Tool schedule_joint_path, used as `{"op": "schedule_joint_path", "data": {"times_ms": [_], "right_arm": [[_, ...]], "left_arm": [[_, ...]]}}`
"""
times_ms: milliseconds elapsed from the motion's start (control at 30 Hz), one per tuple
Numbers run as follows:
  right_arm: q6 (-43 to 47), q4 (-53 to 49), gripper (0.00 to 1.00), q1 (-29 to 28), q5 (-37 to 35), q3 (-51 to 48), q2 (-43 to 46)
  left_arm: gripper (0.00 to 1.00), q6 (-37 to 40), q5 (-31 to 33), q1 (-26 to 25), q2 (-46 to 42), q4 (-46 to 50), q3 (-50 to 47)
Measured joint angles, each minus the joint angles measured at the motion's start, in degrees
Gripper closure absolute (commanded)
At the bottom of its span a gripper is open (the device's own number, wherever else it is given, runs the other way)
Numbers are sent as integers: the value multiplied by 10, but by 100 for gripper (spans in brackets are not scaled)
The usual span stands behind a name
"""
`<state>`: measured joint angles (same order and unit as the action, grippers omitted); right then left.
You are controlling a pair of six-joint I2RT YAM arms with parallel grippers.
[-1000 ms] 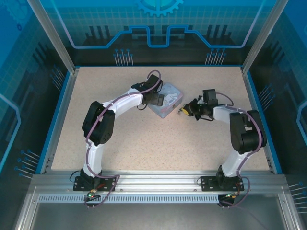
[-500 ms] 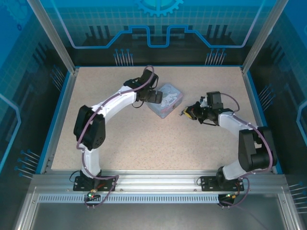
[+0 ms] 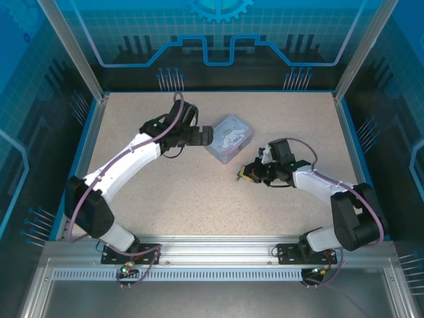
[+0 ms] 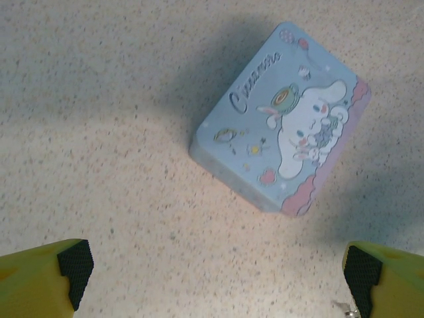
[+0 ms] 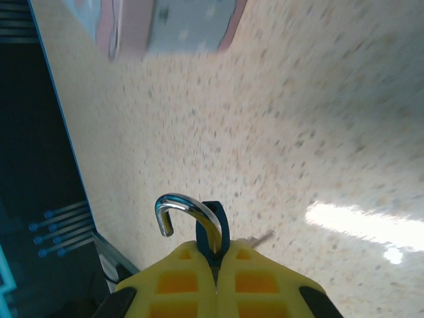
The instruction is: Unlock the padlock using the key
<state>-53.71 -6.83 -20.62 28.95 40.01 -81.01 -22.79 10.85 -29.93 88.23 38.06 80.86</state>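
Note:
The shackle's end is free. My right gripper will next lower the padlock [image 5: 213,222] onto the table and then open to let go of it.
My right gripper [image 5: 215,257] is shut on the padlock [image 5: 213,222]. Its dark blue body is pinched between the yellow fingers, and its chrome shackle [image 5: 187,207] arches up with its left end free. A thin grey sliver [image 5: 260,238] pokes out beside the right finger; it may be the key, I cannot tell. From above, the right gripper [image 3: 246,173] hangs low over the table, right of centre. My left gripper [image 4: 215,265] is wide open with nothing between its fingers, just left of the tin [image 3: 228,138].
The pale blue cartoon tin [image 4: 281,119] lies flat on the speckled table [image 3: 192,199], lid up, between the two grippers. A blue rim [image 3: 78,159] and metal posts bound the table. Bare tabletop lies in front of both grippers.
The left arm has swung back to the left, off the tin, its jaws still wide. The right gripper has carried the padlock nearer and to the left.

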Motion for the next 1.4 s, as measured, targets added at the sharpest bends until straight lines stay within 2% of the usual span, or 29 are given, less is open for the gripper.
{"op": "schedule_joint_path", "data": {"times_ms": [233, 567, 767, 933, 967, 1100, 1267, 1400], "right_arm": [[-5, 43, 100, -52, 0, -14, -45], [9, 49, 98, -34, -4, -32, -78], [24, 41, 71, -1, -6, -53, -80], [32, 29, 43, 10, -5, -58, -75], [36, 26, 37, 17, 0, -62, -63], [52, -13, 1, 54, -13, -75, 7], [69, -95, 0, 90, -30, -79, 120], [105, -192, 0, 110, -64, -29, 194]], "left_arm": [[1, -31, -3, 0, -76, 2, -71], [1, -57, -9, 0, -101, -6, -98], [1, -58, -9, 0, -116, -7, -109], [1, -58, -9, 0, -125, -8, -111], [1, -58, -9, 0, -128, -8, -114], [1, -58, -9, 1, -138, -8, -117], [1, -58, -3, 4, -153, -12, -125], [1, -52, 24, 5, -177, -31, -155]]}}
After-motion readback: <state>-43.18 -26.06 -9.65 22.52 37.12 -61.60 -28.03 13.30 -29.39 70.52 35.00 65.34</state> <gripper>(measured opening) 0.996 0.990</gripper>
